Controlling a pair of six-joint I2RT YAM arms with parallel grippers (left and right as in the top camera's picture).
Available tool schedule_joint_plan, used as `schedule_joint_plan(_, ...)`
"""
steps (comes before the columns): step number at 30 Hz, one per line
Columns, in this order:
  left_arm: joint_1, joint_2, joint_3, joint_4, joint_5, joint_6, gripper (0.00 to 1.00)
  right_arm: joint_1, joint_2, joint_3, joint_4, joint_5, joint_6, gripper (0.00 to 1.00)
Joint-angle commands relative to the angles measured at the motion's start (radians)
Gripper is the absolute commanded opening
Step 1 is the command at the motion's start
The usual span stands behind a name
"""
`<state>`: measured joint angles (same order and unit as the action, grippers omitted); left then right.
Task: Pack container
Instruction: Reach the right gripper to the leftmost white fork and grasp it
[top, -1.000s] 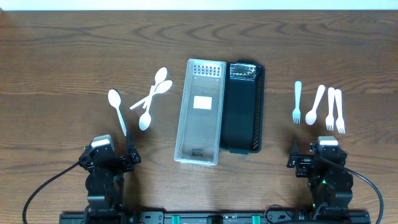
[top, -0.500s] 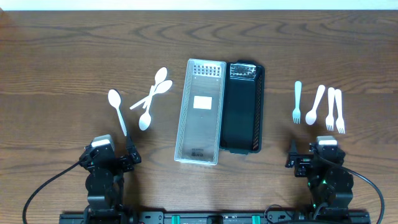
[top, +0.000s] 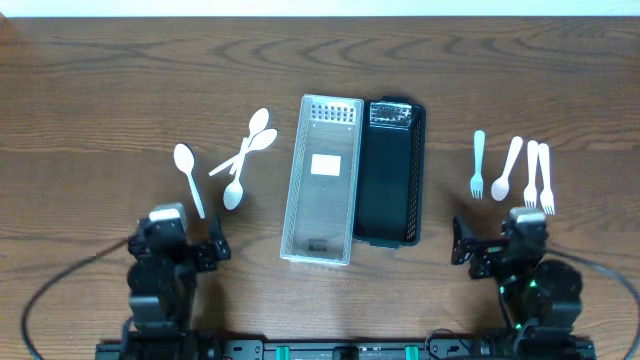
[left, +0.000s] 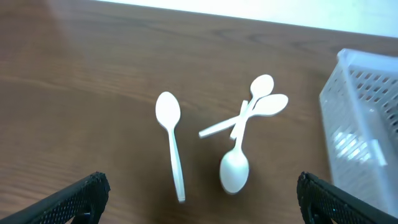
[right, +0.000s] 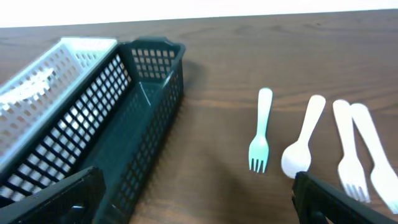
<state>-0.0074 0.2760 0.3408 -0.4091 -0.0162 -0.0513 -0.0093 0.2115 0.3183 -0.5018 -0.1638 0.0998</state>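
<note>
I will next reach outward past the fork's teeth with my right gripper and lower it onto the handle of the fork (top: 479, 148) (right: 264, 107) nearest the black basket, because that handle is farther out and below.
A white slotted basket (top: 320, 180) and a black basket (top: 390, 172) lie side by side mid-table; both also show in the right wrist view, the white one (right: 37, 81) and the black one (right: 134, 118). Several white spoons lie to the left: one alone (top: 188, 178) (left: 171, 140) and a crossed cluster (top: 245, 155) (left: 245, 124). On the right lie a fork (top: 478, 165) (right: 261, 130), a spoon (top: 508, 168) (right: 303, 140) and two more forks (top: 539, 177) (right: 357, 149). My left gripper (top: 172, 248) (left: 202, 199) is open and empty, short of the spoons. My right gripper (top: 503, 250) (right: 196, 199) is open and empty, short of the forks.
The dark wooden table (top: 100, 90) runs to a pale edge at the back. Both arm bases stand at the table's front edge.
Both arms have shifted slightly, and the right gripper's fingers have spread a little wider. The cutlery and baskets have not moved.
</note>
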Motion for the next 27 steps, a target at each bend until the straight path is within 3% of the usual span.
schedule_joint_plan(1,0.005,0.178,0.176,-0.041,0.016,0.006,0.98,-0.003,0.153,0.148,-0.019,0.039,0.019,0.99)
schedule_joint_plan(12,0.005,0.710,0.648,-0.250,0.017,0.006,0.98,-0.046,0.863,0.654,-0.177,0.141,-0.019,0.99)
schedule_joint_plan(17,0.005,0.801,0.688,-0.276,0.017,0.006,0.98,-0.121,1.162,0.900,-0.261,0.099,-0.019,0.99)
schedule_joint_plan(23,0.005,0.821,0.688,-0.294,0.016,0.006,0.98,-0.136,1.407,1.089,-0.298,-0.155,-0.037,0.99)
schedule_joint_plan(25,0.005,0.821,0.688,-0.294,0.016,0.006,0.98,-0.133,1.445,1.089,-0.308,-0.144,-0.038,0.86)
schedule_joint_plan(27,0.005,0.821,0.688,-0.294,0.016,0.006,0.98,-0.127,1.495,1.088,-0.354,-0.093,-0.037,0.80)
